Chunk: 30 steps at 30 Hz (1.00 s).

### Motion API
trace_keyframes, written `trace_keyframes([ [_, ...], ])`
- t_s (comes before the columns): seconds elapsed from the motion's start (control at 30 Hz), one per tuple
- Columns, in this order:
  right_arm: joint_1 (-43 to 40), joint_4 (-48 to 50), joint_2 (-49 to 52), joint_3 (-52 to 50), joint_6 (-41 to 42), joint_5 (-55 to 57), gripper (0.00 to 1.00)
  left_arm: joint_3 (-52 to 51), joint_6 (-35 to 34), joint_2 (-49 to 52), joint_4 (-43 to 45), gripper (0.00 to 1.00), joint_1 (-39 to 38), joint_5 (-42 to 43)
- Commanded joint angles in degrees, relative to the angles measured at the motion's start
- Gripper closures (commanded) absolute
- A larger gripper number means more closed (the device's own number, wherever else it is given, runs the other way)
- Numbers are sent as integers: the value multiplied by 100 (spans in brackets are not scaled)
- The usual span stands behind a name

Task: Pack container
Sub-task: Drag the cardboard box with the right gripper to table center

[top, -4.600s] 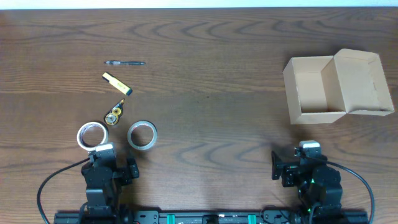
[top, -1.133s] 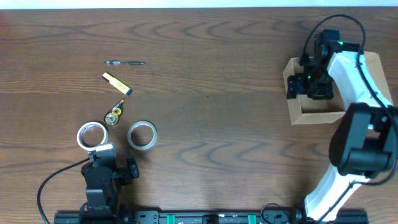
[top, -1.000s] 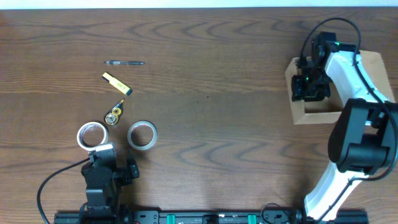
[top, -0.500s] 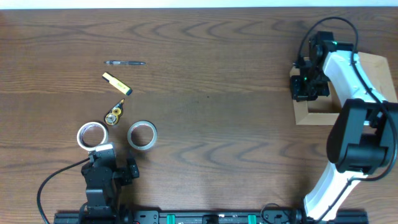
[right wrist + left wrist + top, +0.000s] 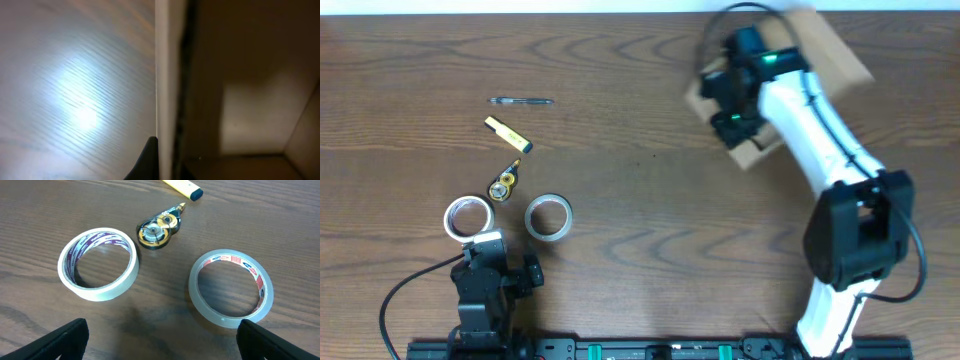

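My right gripper holds the container's side and will next swing and turn toward the tape rolls and release it over the bare middle tabletop, because the container (image 5: 828, 45) stands angled and far from them.
The tan cardboard container (image 5: 828, 45) shows blurred at the back of the table in the overhead view, turned at an angle, with the white right arm across it. My right gripper (image 5: 733, 108) is shut on the container's side wall. In the right wrist view that wall (image 5: 167, 75) runs straight up between the jaws, a dark fingertip (image 5: 150, 160) pressed on its outer face and the box's inside to the right. My left gripper (image 5: 162, 347) rests open at the front left, nothing between its fingers, just short of two tape rolls.
A white masking tape roll (image 5: 97, 262) and a clear tape roll (image 5: 231, 287) lie in front of the left gripper. Behind them are a correction tape dispenser (image 5: 159, 228), a yellow highlighter (image 5: 508, 135) and a pen (image 5: 520, 101).
My right gripper closed on the container's wall, then swung the container left and toward the back of the table, turning it. The left arm and the small items stayed put.
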Motion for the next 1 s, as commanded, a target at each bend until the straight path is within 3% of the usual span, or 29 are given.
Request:
trace_keyframes([
  [0.0, 533, 313, -208, 181, -544, 546, 99, -70, -44, -37, -15, 5, 24, -9],
  [0.2, 1303, 901, -208, 181, -367, 1158, 99, -70, -44, -37, -15, 5, 24, -9],
  [0.4, 1703, 807, -205, 160, -2092, 623, 99, -70, -44, -37, -15, 5, 24, -9],
  [0.63, 1578, 455, -203, 131, -3215, -284, 99, -70, -44, -37, -15, 5, 24, -9],
  [0.97, 1327, 203, -13, 101, -3501, -859, 99, -70, -44, -37, -15, 5, 24, -9],
])
